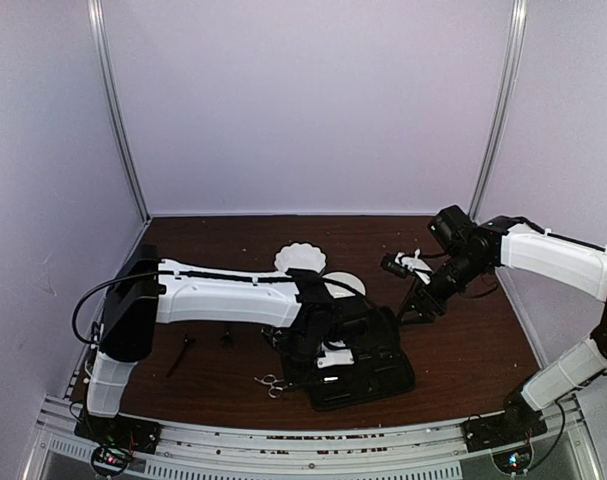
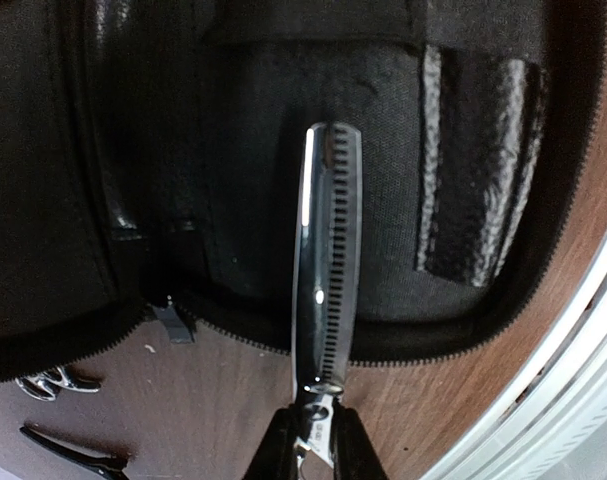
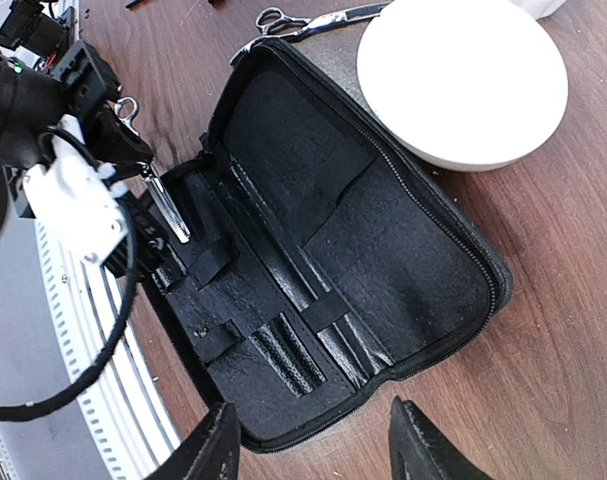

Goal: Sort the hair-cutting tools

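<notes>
The scissors' blades go down with my left gripper next and slide under the black strap past their tips. The strap lies below and to the gripper's right in the top view.
My left gripper (image 2: 318, 432) is shut on the pivot end of silver thinning scissors (image 2: 328, 270). Their toothed blades point over the open black zip case (image 2: 453, 120). These scissors also show in the right wrist view (image 3: 169, 207), at the case's edge. The second silver scissors (image 1: 271, 382) lie on the table left of the case; they also show in the right wrist view (image 3: 313, 20), and their rings in the left wrist view (image 2: 53, 382). Two black clips (image 1: 180, 355) (image 1: 227, 338) lie further left. My right gripper (image 3: 318, 455) is open and empty above the case's right end.
The open case (image 1: 368, 370) lies near the table's front edge (image 1: 283, 425). Two white bowls (image 1: 301, 257) (image 1: 339, 284) stand behind it; the nearer one (image 3: 463, 80) touches the case's far side. One clip (image 2: 73, 462) lies close to my left gripper.
</notes>
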Robot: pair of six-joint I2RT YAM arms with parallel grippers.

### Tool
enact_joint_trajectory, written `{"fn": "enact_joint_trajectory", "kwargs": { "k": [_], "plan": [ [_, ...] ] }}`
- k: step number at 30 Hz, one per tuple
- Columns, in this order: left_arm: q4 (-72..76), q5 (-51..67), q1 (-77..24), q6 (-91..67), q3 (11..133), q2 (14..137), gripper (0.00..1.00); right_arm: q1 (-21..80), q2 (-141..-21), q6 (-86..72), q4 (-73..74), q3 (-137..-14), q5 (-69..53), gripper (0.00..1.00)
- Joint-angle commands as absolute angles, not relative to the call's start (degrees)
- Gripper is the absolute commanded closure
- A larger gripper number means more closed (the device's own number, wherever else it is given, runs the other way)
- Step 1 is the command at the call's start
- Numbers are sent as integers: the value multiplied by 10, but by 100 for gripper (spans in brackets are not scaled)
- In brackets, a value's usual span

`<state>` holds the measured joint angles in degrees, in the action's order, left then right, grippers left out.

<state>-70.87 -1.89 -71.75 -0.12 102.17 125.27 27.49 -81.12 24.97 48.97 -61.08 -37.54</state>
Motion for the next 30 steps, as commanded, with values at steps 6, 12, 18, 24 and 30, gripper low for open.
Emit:
{"fn": "enact_joint_trajectory", "kwargs": {
  "k": [6, 12, 18, 24, 30],
  "plan": [
    [-747, -13, -722, -8, 1072, 1293, 100, 272, -789, 246, 478, -605, -382, 48],
    [-763, -9, -722, 0, 1129, 1331, 100, 272, -788, 246, 480, -605, -379, 48],
    [-764, 3, -722, 8, 1177, 1356, 100, 272, -789, 251, 482, -604, -375, 48],
    [-756, 12, -722, 8, 1207, 1377, 100, 272, -788, 250, 483, -603, -375, 47],
    [-744, 23, -722, 14, 1248, 1401, 100, 271, -796, 251, 485, -603, -376, 48]
  ]
}}
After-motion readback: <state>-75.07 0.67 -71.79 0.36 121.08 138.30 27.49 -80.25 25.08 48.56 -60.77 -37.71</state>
